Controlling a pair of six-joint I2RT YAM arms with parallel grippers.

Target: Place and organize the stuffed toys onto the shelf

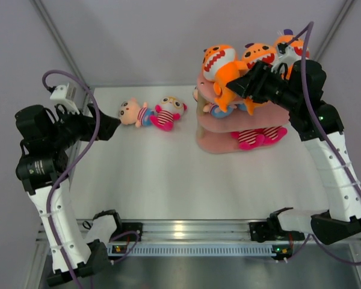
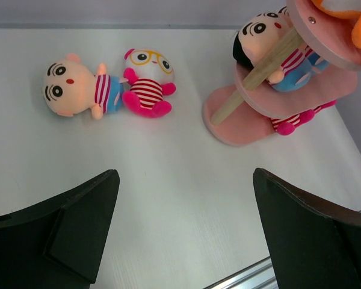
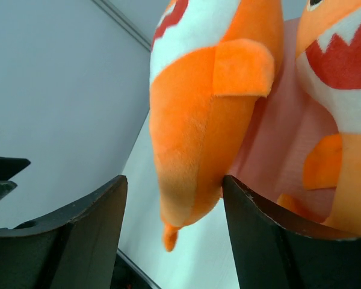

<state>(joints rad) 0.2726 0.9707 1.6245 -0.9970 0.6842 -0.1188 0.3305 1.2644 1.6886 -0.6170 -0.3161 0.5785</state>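
Note:
I will next move my left gripper outward and down to the beige-headed doll's near arm (image 1: 138, 124) (image 2: 97, 112) and close it there, because that slim arm sticks out from the striped shirt.
The pink three-tier shelf (image 1: 228, 143) stands at the far right. Three orange sharks (image 1: 219, 60) (image 1: 259, 54) (image 1: 287, 45) sit on its top board. A blue-outfit doll (image 1: 219, 109) lies on the middle board and a pink-striped doll (image 1: 256, 137) on the bottom. My right gripper (image 1: 237, 84) is open at the top board; the leftmost shark's tail (image 3: 198, 120) hangs between its fingers, touching only the right one. Two dolls lie on the table: a beige-headed one (image 1: 134, 112) (image 2: 69, 89) and a pink-striped one with glasses (image 1: 167, 112) (image 2: 147, 84). My left gripper (image 1: 111, 126) (image 2: 185, 174) is open and empty, left of them.
A second shark (image 3: 343, 72) sits close to the right of the first on the pink top board (image 3: 283, 150). The shelf's wooden post (image 2: 259, 75) slants across the left wrist view. Grey walls enclose the white table; a metal rail (image 1: 192, 232) runs along the near edge.

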